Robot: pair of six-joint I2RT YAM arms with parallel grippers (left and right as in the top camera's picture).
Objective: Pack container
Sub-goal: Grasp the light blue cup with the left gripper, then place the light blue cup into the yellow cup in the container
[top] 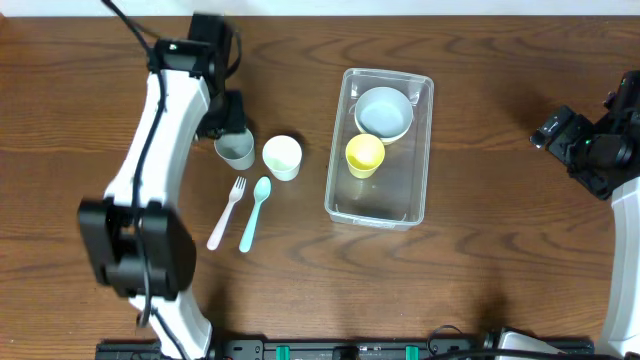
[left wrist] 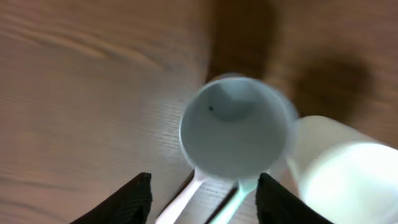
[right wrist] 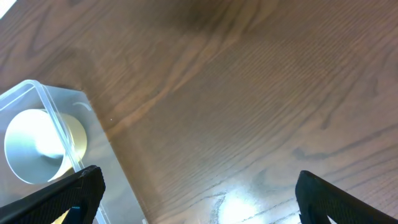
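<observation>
Next, my left gripper needs to lower its open fingers to the grey-blue cup, at the rim's opposite side (top: 218, 147) (left wrist: 185, 126) from the cream cup close beside it.
The clear plastic container (top: 424, 150) stands right of centre and holds a pale blue bowl (top: 384, 112) and a yellow cup (top: 364, 155). My left gripper (top: 226, 124) is open and hovers over a grey-blue cup (top: 237, 152). In the left wrist view the cup (left wrist: 236, 127) sits just ahead of the open fingers (left wrist: 208, 204), untouched. A cream cup (top: 282, 157) stands beside it. A white fork (top: 227, 212) and a teal spoon (top: 254, 212) lie in front. My right gripper (top: 548, 133) is open and empty, right of the container (right wrist: 46, 102).
Bare wood table surrounds the objects. The cream cup (left wrist: 339, 174) stands close against the grey-blue cup's right side. The fork handle (left wrist: 186, 198) and spoon handle (left wrist: 229, 206) lie between the left fingers in the wrist view. The left arm's base stands at the front left (top: 140, 250).
</observation>
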